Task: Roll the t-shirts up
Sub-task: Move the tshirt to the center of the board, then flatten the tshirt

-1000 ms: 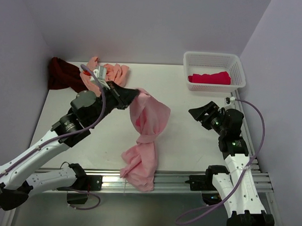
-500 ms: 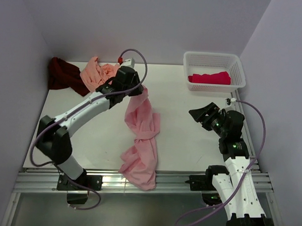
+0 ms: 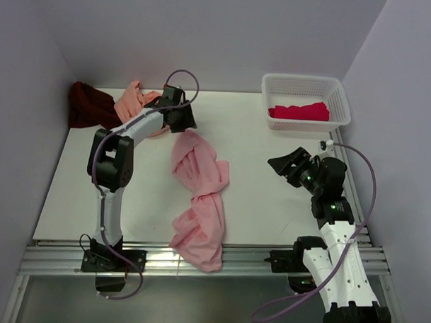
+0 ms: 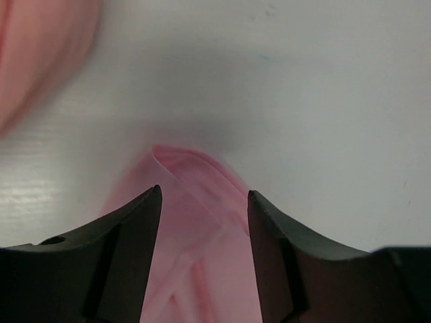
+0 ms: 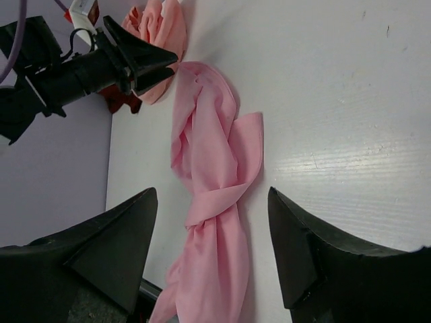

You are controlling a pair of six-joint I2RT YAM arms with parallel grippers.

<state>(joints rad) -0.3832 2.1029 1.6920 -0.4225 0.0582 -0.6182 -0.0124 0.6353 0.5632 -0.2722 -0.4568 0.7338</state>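
Observation:
My right gripper is to go down next, toward the left in the top view, onto the shirt's hem beside its pinched middle, because the cloth crosses over itself there.
The light pink t-shirt [image 3: 199,196] lies twisted in a long strip down the table's middle, and its lower end hangs over the front rail. My left gripper [image 3: 184,125] is open just above the shirt's far end [image 4: 195,202], with the cloth lying loose between the jaws. My right gripper [image 3: 283,158] is open and holds nothing, off to the right of the shirt [image 5: 215,161]. The peach-orange t-shirt [image 3: 136,102] and the dark maroon t-shirt [image 3: 86,104] sit bunched at the back left. The crimson-pink t-shirt [image 3: 299,111] lies in the basket.
A white lattice basket [image 3: 307,85] stands at the back right corner. Lilac walls close in the back and both sides. A metal rail [image 3: 269,255] runs along the table's front edge. The left arm [image 3: 113,165] reaches far across the left half.
My left gripper carried the shirt's top end toward the back, then opened and let it go. The shirt now lies flatter on the table. The right arm has not moved.

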